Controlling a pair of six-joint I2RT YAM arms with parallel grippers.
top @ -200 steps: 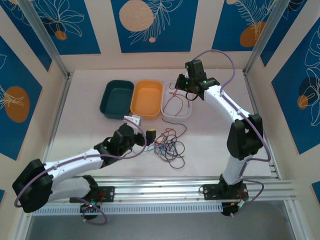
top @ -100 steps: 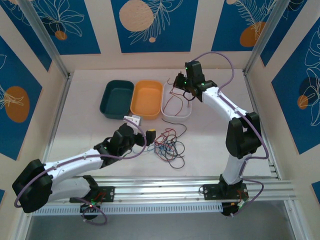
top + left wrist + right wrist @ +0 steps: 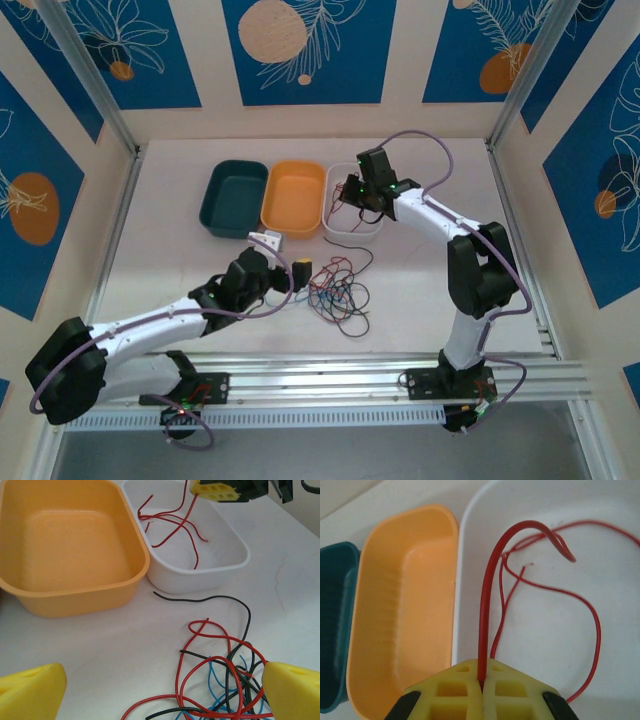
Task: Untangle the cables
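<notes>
I should next move my right gripper down and back and let go of the red cable (image 3: 484, 615) on the near part of the white bin's bottom, which lies below and back of it.
A tangle of red, black and blue cables (image 3: 336, 291) lies on the white table, just right of my left gripper (image 3: 283, 252). In the left wrist view that gripper (image 3: 162, 692) is open, its yellow fingertips (image 3: 35, 690) wide apart, and the tangle (image 3: 225, 680) sits between and ahead of them. My right gripper (image 3: 352, 190) hangs over the white bin (image 3: 355, 228) and is shut on a red cable (image 3: 484, 615). That cable arches up and droops into the bin (image 3: 545, 630), where thinner red strands (image 3: 590, 610) lie.
An orange bin (image 3: 292, 198) and a teal bin (image 3: 233, 198) stand left of the white one along the back. One black cable (image 3: 210, 599) lies loose between the white bin (image 3: 200, 577) and the tangle. Walls and a metal frame enclose the table.
My right gripper has moved down and to the left over the white bin, carrying the red cable. The left arm and the tangle have stayed put.
</notes>
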